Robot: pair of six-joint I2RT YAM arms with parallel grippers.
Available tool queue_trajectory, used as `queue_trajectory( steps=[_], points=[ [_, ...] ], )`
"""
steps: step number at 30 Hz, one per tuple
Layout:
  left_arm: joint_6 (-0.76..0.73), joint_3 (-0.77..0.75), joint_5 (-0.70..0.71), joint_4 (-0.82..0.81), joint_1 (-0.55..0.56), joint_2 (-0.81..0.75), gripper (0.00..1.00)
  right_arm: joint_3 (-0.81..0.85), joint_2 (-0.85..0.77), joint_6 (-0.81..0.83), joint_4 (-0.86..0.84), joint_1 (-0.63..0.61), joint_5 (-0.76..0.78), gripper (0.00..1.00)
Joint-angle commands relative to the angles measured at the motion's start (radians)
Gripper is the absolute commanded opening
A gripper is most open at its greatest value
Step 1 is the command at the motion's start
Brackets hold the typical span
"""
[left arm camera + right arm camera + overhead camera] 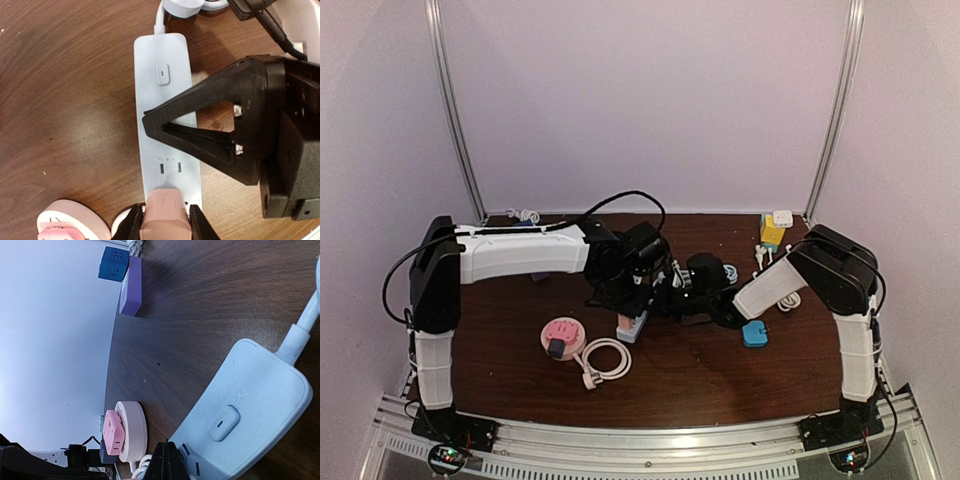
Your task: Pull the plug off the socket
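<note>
The left gripper rises next, swings the plug past the round socket and down to release, as bare tabletop lies to the gripper's left in the top view.
A pale blue power strip, the socket, lies lengthwise on the brown table. A salmon-pink plug stands on its near end. My left gripper is shut on this plug, one black finger on each side of it. From the right, my right gripper reaches over the strip's middle with its jaws shut and its tip resting on the strip's top face. In the right wrist view the shut tips touch the strip near its switch. From above, both grippers meet over the strip.
A round white socket with a pink adapter and a coiled white cable lie left of the strip. A blue adapter sits under the right arm. Yellow and white plugs are at the back right. A purple strip lies far off.
</note>
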State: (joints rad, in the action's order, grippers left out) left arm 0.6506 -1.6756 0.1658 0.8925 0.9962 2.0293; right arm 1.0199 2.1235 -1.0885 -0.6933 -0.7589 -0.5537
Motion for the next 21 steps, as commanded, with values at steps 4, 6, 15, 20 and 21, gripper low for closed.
queue_trajectory(
  steps=[4, 6, 15, 20, 21],
  points=[
    [0.027, -0.036, -0.079, -0.170, 0.026, -0.033, 0.01, -0.063, 0.096, -0.008, 0.259, -0.014, 0.057, 0.00],
    [0.048, -0.017, -0.144, -0.205, 0.002, -0.036, 0.00, -0.070, 0.093, -0.008, 0.260, -0.012, 0.066, 0.00],
    [0.071, -0.017, -0.243, -0.257, -0.045, -0.034, 0.02, -0.076, 0.102, -0.018, 0.251, -0.008, 0.058, 0.00],
    [0.046, -0.021, -0.191, -0.224, -0.045, -0.031, 0.00, -0.082, 0.102, -0.016, 0.252, -0.005, 0.051, 0.00],
    [0.028, -0.029, -0.136, -0.206, -0.033, -0.032, 0.00, -0.082, 0.103, -0.015, 0.253, -0.004, 0.048, 0.00]
  ],
)
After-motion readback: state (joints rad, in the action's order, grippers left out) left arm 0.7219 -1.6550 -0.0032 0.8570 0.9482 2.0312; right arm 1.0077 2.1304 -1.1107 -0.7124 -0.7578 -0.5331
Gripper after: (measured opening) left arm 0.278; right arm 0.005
